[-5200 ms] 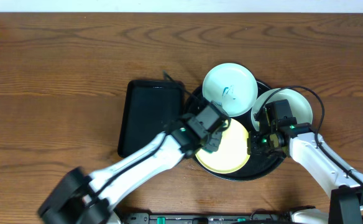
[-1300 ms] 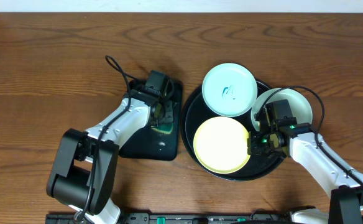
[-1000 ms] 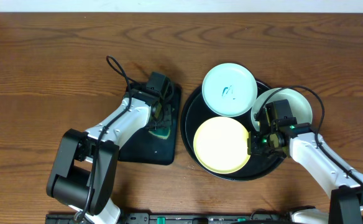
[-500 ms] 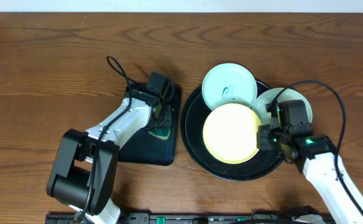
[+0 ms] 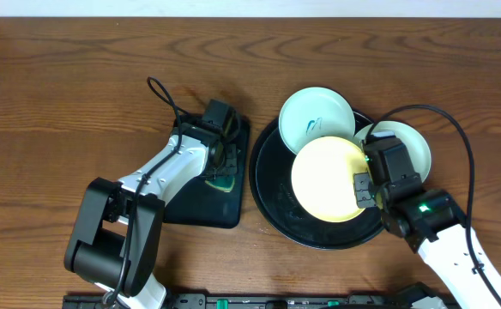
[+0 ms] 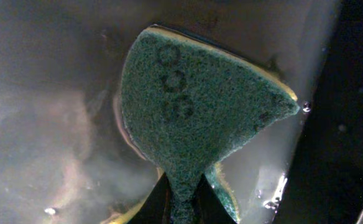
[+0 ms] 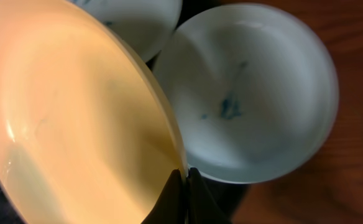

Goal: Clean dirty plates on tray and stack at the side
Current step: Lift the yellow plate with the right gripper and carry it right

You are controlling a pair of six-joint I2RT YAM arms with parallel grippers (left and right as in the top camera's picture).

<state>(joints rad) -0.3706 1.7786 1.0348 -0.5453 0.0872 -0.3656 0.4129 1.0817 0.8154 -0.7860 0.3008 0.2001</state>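
The table is bare to the right in the overhead view, so next my right gripper needs to carry the plate past the mint-white one, lower it and let it go.
My right gripper (image 5: 361,190) is shut on the right rim of the pale yellow plate (image 5: 326,180) and holds it lifted over the round black tray (image 5: 272,202); in the right wrist view the plate (image 7: 69,118) fills the left side. A mint-white plate with a blue scribble (image 5: 315,118) sits at the tray's back. Another mint-white plate with blue marks (image 5: 405,146) sits at the tray's right (image 7: 250,93). My left gripper (image 5: 222,163) is shut on a green sponge (image 6: 194,106) and holds it down on the small rectangular black tray (image 5: 195,193).
The rectangular tray lies just left of the round tray, its wet surface (image 6: 51,124) glistening under the sponge. Brown wooden table (image 5: 79,86) extends to the left and back. A black cable (image 5: 160,93) loops behind my left arm.
My right gripper has lifted the yellow plate and carried it right and back over the tray. My left gripper has moved left and down onto the rectangular tray with the sponge.
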